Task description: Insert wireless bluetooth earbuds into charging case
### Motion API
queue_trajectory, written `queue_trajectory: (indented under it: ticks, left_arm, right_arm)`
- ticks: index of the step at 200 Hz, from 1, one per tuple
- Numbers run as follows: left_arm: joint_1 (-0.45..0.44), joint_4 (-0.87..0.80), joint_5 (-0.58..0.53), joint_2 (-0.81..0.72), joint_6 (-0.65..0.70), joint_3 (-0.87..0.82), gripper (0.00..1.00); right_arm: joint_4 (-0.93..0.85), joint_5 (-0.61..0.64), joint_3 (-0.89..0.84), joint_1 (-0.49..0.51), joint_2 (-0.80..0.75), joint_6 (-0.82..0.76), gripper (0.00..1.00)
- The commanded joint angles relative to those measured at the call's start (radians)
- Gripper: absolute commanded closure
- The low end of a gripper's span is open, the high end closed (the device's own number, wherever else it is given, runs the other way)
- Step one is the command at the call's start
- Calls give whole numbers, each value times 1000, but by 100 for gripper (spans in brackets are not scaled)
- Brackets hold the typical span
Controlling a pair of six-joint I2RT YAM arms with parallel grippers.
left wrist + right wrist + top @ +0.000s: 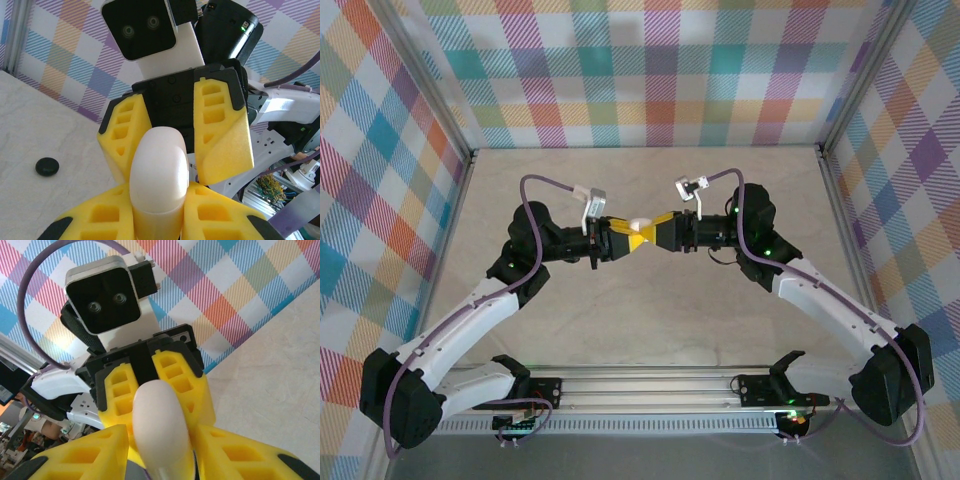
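I should tilt my left gripper downward and lower the case onto the table with the case's lid closed, so that I can release it there.
A smooth white oval charging case [159, 170] hangs in the air above the middle of the table, its lid closed. My left gripper [159, 205] is shut on its lower body, with the yellow pads pressed to both sides. From the opposite side my right gripper [161, 445] straddles the rounded lid end of the case [159, 420]; its fingers [222, 135] stand slightly wider than the case, with a thin gap on one side. In the top view both grippers [632, 238] [652, 236] meet tip to tip over the case [640, 222]. The earbuds are out of view.
A small black round object [47, 166] lies on the pale tabletop [640, 320] to the left of the grippers in the left wrist view. Plaid walls [650, 70] close in the back and sides. The arm bases stand on a rail [650, 385] at the near edge.
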Motion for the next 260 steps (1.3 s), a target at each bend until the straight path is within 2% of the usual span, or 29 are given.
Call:
queue_trajectory:
  ticks: [1,26,41,87,105,121,137,151,166,179,192,215,260]
  left_arm:
    - [0,85,-25,5,-21,27,100]
    - [0,93,-21,6,-27,27,100]
    - [0,99,-13,6,-31,28,100]
    - [0,86,1,4,-26,31,100]
    - [0,59,-1,0,-10,33,100]
    - [2,-3,-18,-4,33,41,100]
    - [0,-155,-94,-10,115,67,100]
    - [2,-299,-185,-8,177,102,100]
    - [2,-366,-235,12,221,120,100]
    - [2,-413,-306,42,223,130,100]
    - [2,-480,-433,78,196,143,100]
    - [3,-550,-558,159,169,158,100]
    - [1,-586,-573,469,115,235,100]
  right_arm:
    - [25,-70,-18,-1,-27,5,60]
    - [31,-86,-19,-3,-35,4,53]
    - [18,-80,-20,-5,-41,-3,53]
    - [18,-67,-17,-14,-39,-7,75]
    - [11,-63,-14,-16,-37,-11,76]
    - [-46,-31,-6,-16,-41,-41,73]
    - [-194,54,21,-15,-50,-110,72]
    - [-333,170,45,-17,-61,-162,68]
    - [-476,298,72,-21,-57,-208,65]
    - [-584,402,86,-23,-48,-233,62]
    - [-658,480,85,-31,-34,-236,59]
    - [-683,489,47,-66,-12,-223,56]
    - [-621,465,-15,-125,67,-239,55]
